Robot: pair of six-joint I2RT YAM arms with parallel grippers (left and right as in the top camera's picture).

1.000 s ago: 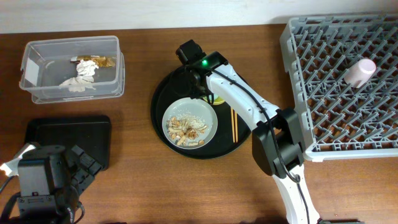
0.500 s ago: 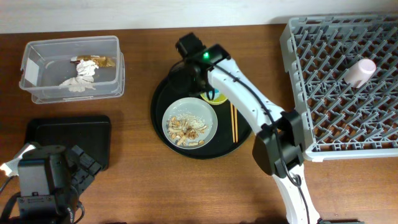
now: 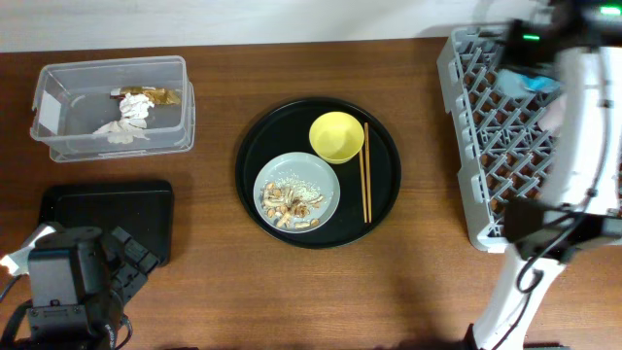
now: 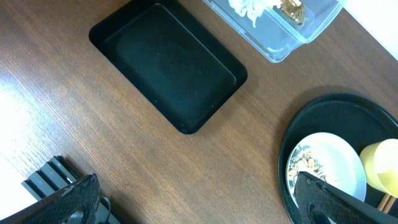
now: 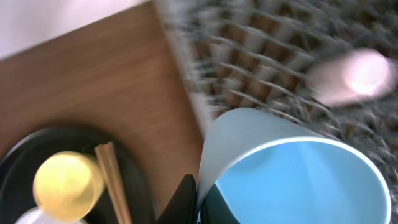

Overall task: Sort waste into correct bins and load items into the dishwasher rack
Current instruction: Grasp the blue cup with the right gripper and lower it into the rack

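The light blue cup (image 3: 540,83) comes down onto the rack's empty wires beside the pink cup next, as my right gripper tilts toward level to release the light blue cup's rim.
My right gripper (image 3: 533,60) is shut on the wall of the light blue cup (image 3: 540,83) and holds it over the left part of the grey dishwasher rack (image 3: 465,117). In the right wrist view the blue cup (image 5: 292,168) fills the foreground, pinched by my right gripper (image 5: 198,196). The pink cup (image 5: 354,74) lies in the rack (image 5: 249,43). The yellow bowl (image 3: 336,136) and the grey-green plate (image 3: 316,175) with food scraps (image 3: 290,202) sit on the round black tray (image 3: 384,156). My left gripper (image 4: 196,202) is open and empty over bare table.
The clear box (image 3: 58,107) at the far left holds white paper (image 3: 121,129) and a gold wrapper (image 3: 160,95). The shallow black tray (image 3: 107,214) lies in front of it. Wooden chopsticks (image 3: 365,185) lie on the round tray beside the plate.
My right arm has swung from the round tray across to the rack at the right, carrying the blue cup. The yellow bowl now shows uncovered. The left arm has not moved.
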